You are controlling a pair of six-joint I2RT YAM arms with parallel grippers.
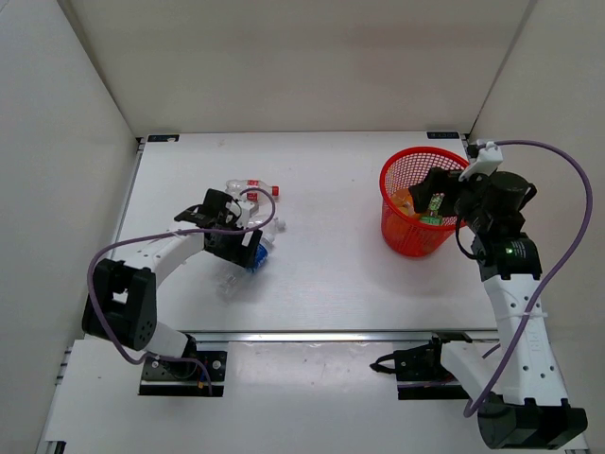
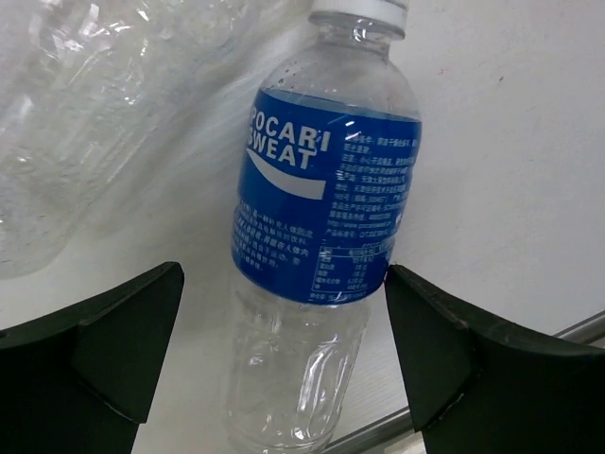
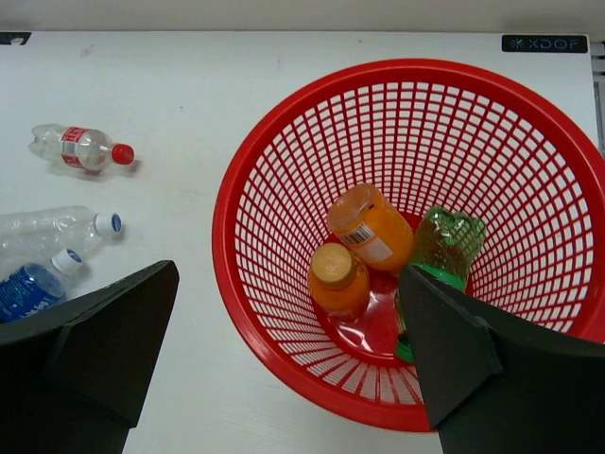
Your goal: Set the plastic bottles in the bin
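My left gripper should next move down and to the right in the top view and close around the bottle's blue label (image 2: 321, 199), because the label is below and to that side.
A clear bottle with a blue label (image 2: 321, 199) lies on the table between the open fingers of my left gripper (image 2: 284, 274); the right finger is at the label's edge and the left finger stands apart. It also shows in the top view (image 1: 257, 259), under the left gripper (image 1: 246, 246). A clear bottle with a red label and cap (image 3: 83, 148) and a clear bottle with a white cap (image 3: 57, 227) lie nearby. My right gripper (image 3: 288, 272) is open and empty above the red mesh bin (image 3: 284, 142), which holds two orange bottles (image 3: 373, 227) and a green bottle (image 3: 444, 246).
Another clear crumpled bottle (image 2: 66, 123) lies beside the blue-label one. The bin (image 1: 397, 232) stands at the table's right, near the right wall. A metal rail (image 1: 312, 336) runs along the table's near edge.
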